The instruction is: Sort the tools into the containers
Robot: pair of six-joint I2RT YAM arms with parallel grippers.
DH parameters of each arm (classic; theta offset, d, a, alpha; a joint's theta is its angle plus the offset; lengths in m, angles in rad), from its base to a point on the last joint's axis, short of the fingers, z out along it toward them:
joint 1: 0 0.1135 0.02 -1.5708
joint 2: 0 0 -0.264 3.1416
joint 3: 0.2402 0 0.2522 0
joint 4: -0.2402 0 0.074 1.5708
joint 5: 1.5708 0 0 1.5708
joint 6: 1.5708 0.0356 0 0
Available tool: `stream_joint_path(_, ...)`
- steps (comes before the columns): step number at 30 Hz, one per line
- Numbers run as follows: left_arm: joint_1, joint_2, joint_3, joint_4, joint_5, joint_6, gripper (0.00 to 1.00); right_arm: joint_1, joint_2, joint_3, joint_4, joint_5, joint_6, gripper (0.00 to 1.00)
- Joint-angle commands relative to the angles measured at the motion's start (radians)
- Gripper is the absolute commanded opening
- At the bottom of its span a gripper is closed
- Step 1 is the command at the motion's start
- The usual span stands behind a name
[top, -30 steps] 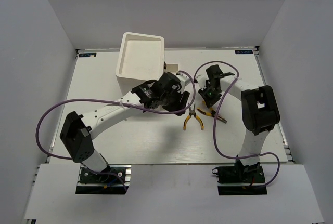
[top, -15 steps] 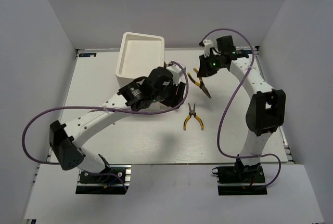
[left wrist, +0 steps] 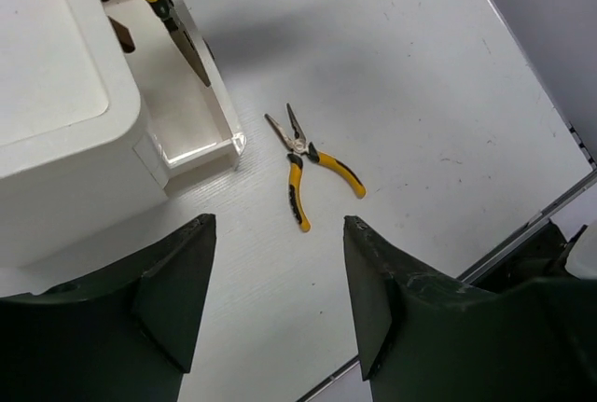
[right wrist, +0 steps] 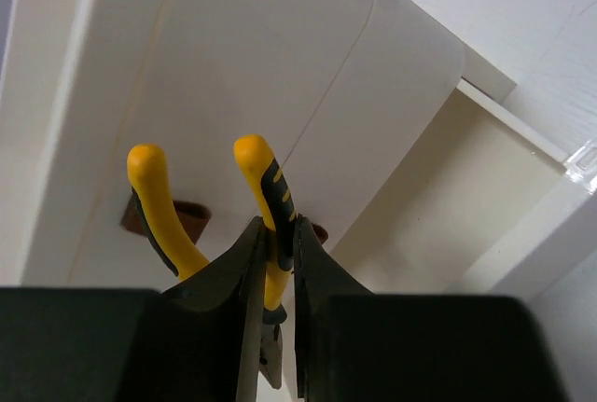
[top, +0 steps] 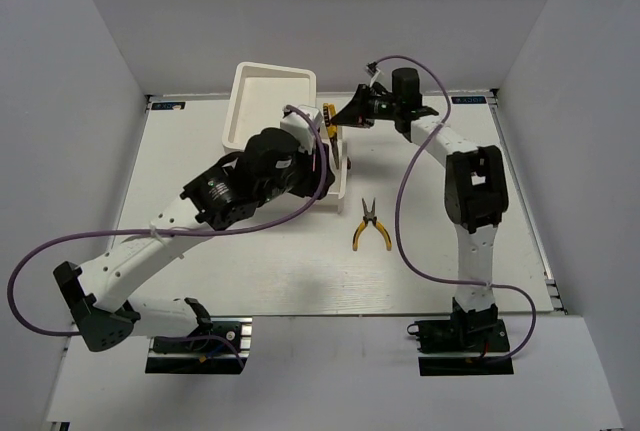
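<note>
My left gripper comes down toward the right in the top view, onto the second pliers' handle nearer the cabinet, next. It then closes, because the second pliers' handles lie spread.
My right gripper (right wrist: 278, 232) is shut on one handle of a pair of yellow-handled pliers (right wrist: 266, 173), nose down. In the top view that gripper (top: 347, 115) holds these pliers (top: 328, 116) beside the white cabinet (top: 268, 101). The left wrist view shows the pliers (left wrist: 166, 12) hanging over an open drawer (left wrist: 201, 155). A second pair of yellow pliers (top: 370, 227) lies flat on the table, also in the left wrist view (left wrist: 306, 161). My left gripper (left wrist: 275, 225) is open and empty, raised above the table beside the drawer.
Brown knobs (right wrist: 191, 218) stick out of the cabinet's shut drawer fronts behind the held pliers. The left arm (top: 250, 176) stretches across in front of the cabinet. Purple cables loop off both arms. Grey walls close in the table on three sides.
The right gripper closed on the pliers on the table, lifted them and carried them back-left to the cabinet, over the open drawer. The left arm rose and swung left.
</note>
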Motion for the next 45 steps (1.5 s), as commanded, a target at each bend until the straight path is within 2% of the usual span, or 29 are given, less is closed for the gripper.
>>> stream_joint_path(1, -0.005, -0.021, -0.013, -0.041, -0.032, -0.023, 0.67, 0.028, 0.013, 0.060, 0.175, -0.039, 0.073, 0.00)
stream_joint_path(4, -0.005, 0.002, -0.004, -0.050, -0.032, -0.032, 0.70, 0.034, 0.033, 0.023, 0.222, -0.038, 0.072, 0.00)
stream_joint_path(5, -0.005, 0.025, 0.005, -0.050, -0.023, -0.032, 0.70, 0.035, 0.035, 0.013, 0.227, -0.039, 0.072, 0.04)
stream_joint_path(8, -0.005, 0.057, 0.005, -0.050, 0.001, -0.032, 0.71, 0.032, 0.033, 0.000, 0.239, -0.045, 0.067, 0.32)
stream_joint_path(9, -0.005, 0.083, 0.005, -0.050, 0.018, -0.032, 0.71, 0.032, 0.029, -0.006, 0.238, -0.044, 0.067, 0.52)
stream_joint_path(11, -0.005, 0.112, -0.005, -0.020, 0.059, -0.032, 0.71, 0.025, 0.024, -0.003, 0.230, -0.039, 0.059, 0.63)
stream_joint_path(17, -0.014, 0.223, 0.004, 0.013, 0.095, -0.003, 0.71, 0.014, 0.011, -0.012, 0.207, -0.044, 0.036, 0.66)
stream_joint_path(20, -0.023, 0.285, 0.013, 0.013, 0.115, 0.020, 0.71, -0.013, -0.045, -0.050, 0.168, -0.026, 0.015, 0.56)
stream_joint_path(21, -0.023, 0.302, 0.013, 0.013, 0.115, 0.020, 0.70, -0.032, -0.060, -0.049, 0.120, -0.003, -0.005, 0.48)
stream_joint_path(22, -0.033, 0.319, 0.013, 0.022, 0.124, 0.029, 0.68, -0.043, -0.087, -0.041, -0.008, 0.063, -0.078, 0.24)
stream_joint_path(23, -0.042, 0.336, 0.001, 0.031, 0.124, 0.038, 0.66, -0.065, -0.112, -0.017, -0.081, 0.161, -0.158, 0.05)
stream_joint_path(24, -0.042, 0.352, -0.008, 0.045, 0.124, 0.038, 0.65, -0.087, -0.140, -0.017, -0.256, 0.253, -0.218, 0.00)
stream_joint_path(25, -0.042, 0.384, -0.022, 0.045, 0.133, 0.047, 0.60, -0.118, -0.154, -0.027, -0.271, 0.277, -0.234, 0.00)
stream_joint_path(29, -0.053, 0.463, -0.031, 0.065, 0.133, 0.070, 0.60, -0.243, -0.266, -0.281, -0.224, 0.263, -0.269, 0.00)
stream_joint_path(35, -0.062, 0.577, 0.022, 0.090, 0.187, 0.135, 0.65, -0.375, -0.402, -0.504, -0.221, 0.188, -0.303, 0.00)
stream_joint_path(45, -0.080, 0.738, 0.068, 0.120, 0.216, 0.155, 0.65, -0.461, -0.467, -0.597, -0.180, 0.090, -0.289, 0.00)
